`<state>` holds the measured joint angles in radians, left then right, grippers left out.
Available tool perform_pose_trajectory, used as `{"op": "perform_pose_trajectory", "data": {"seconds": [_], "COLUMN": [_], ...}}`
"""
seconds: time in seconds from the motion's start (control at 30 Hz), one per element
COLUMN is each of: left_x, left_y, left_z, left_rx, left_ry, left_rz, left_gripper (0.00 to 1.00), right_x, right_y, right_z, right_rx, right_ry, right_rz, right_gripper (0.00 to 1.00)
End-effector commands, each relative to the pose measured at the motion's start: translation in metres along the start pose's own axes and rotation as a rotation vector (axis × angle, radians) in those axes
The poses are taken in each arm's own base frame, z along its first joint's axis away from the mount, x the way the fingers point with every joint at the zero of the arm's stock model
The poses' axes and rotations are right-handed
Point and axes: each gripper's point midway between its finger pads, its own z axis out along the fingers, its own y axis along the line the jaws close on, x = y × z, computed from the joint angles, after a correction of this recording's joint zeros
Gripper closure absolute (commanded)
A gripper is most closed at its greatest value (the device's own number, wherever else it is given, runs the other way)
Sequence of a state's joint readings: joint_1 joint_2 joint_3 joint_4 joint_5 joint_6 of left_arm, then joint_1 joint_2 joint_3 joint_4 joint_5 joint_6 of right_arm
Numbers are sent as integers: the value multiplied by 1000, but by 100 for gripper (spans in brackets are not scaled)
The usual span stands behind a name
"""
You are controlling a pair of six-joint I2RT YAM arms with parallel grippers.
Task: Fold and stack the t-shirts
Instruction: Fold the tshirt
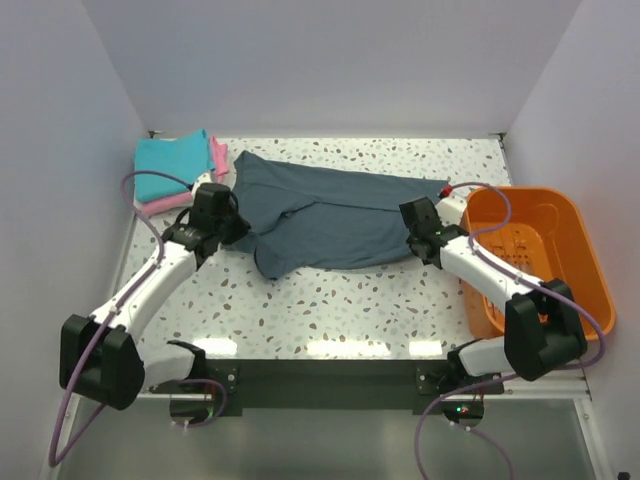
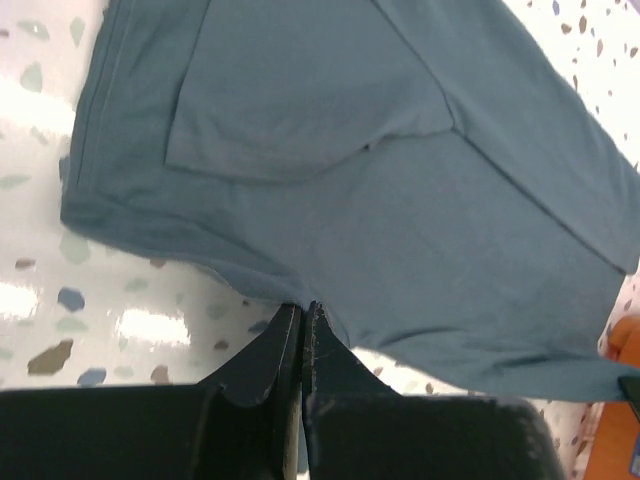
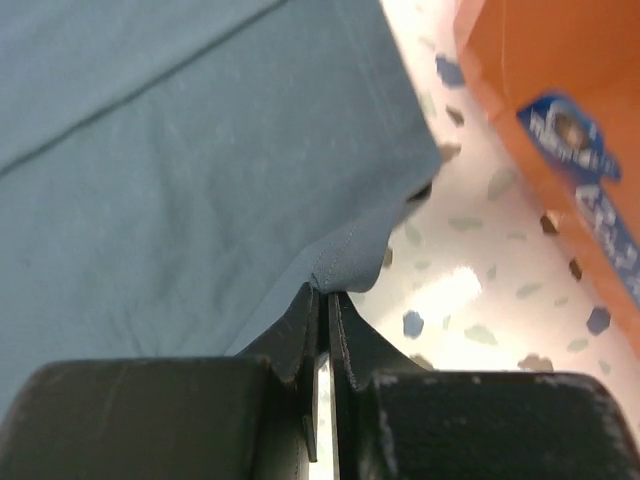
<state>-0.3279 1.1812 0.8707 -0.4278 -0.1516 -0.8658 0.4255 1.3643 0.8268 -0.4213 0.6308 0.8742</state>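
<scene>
My right gripper carries the t-shirt's hem end next, away from my base over the t-shirt to the edge of the far folded strip point(image 1: 398, 209) point(image 3: 262, 14).
The slate blue-grey t-shirt point(image 1: 330, 215) lies spread and partly folded across the middle of the table. My left gripper point(image 1: 232, 224) is shut on its left edge; the left wrist view shows the cloth point(image 2: 400, 200) pinched at my fingertips point(image 2: 303, 310). My right gripper point(image 1: 412, 238) is shut on the shirt's right hem, seen bunched in the right wrist view point(image 3: 345, 262) at the fingertips point(image 3: 325, 295). The turquoise t-shirt point(image 1: 170, 166) lies folded on the pink t-shirt point(image 1: 219, 154) at the far left corner.
An orange plastic bin point(image 1: 540, 250) stands at the right edge, close to my right arm; its wall with a blue label shows in the right wrist view point(image 3: 560, 110). The speckled table point(image 1: 330, 300) has white walls at back and sides.
</scene>
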Motion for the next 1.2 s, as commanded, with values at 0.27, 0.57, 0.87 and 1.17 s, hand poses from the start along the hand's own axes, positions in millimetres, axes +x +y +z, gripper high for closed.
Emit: {"op": "perform_pose_trajectory", "data": {"seconds": [0.27,0.57,0.87,1.17], "left_x": [-95,-124,-147,-160], "left_y": [-60,-50,-38,-28], "left_z": [49,110,153,192], "left_rx": [122,23,-27,-81], "left_ry": [-112,-98,-102,-104], "left_rz": [-9,-20,-37,-43], "left_gripper": [100,100,100,100], "right_x": [-55,-69,-85,-79], "right_y": [28,37,39,40], "right_z": [33,69,98,125], "right_rx": [12,47,67,101], "right_ry": [5,53,84,131], "right_rz": [-61,-65,-67,-74], "right_gripper": [100,100,100,100]}}
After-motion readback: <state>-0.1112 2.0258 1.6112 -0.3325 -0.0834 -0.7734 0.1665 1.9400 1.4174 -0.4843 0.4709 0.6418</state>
